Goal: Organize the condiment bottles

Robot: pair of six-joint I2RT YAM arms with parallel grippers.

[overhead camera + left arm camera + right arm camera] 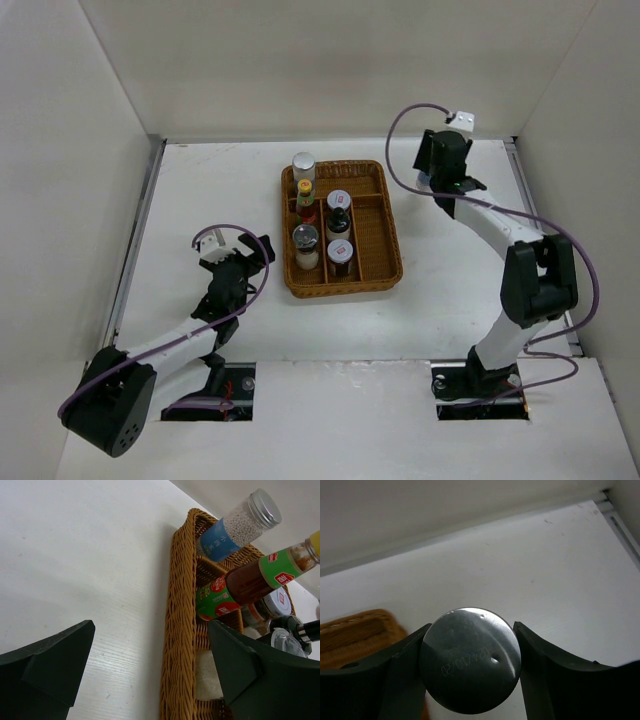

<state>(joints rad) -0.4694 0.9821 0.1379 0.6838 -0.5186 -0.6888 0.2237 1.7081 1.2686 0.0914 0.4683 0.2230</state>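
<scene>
The robot's right gripper will next carry the jar to the left in the top view, over the tray's far corner (362,178) (359,636), and then down, since that spot is empty.
Several condiment bottles stand in the brown wicker tray (385,235): a silver-lidded, blue-banded jar (304,165), a yellow-capped dark sauce bottle (306,196), a red-labelled shaker (338,202), a black-capped bottle (338,224) and a silver-lidded jar (305,240). My right gripper (444,162) is to the right of the tray's far corner. In the right wrist view it (470,655) is shut on a jar's silver lid (470,660); the jar body is hidden. My left gripper (248,255) is open and empty, just left of the tray.
In the left wrist view the tray's left wall (180,630) runs between my open fingers (45,675). The blue-banded jar (235,527) and the sauce bottle (260,577) show behind it. White walls enclose the table on three sides.
</scene>
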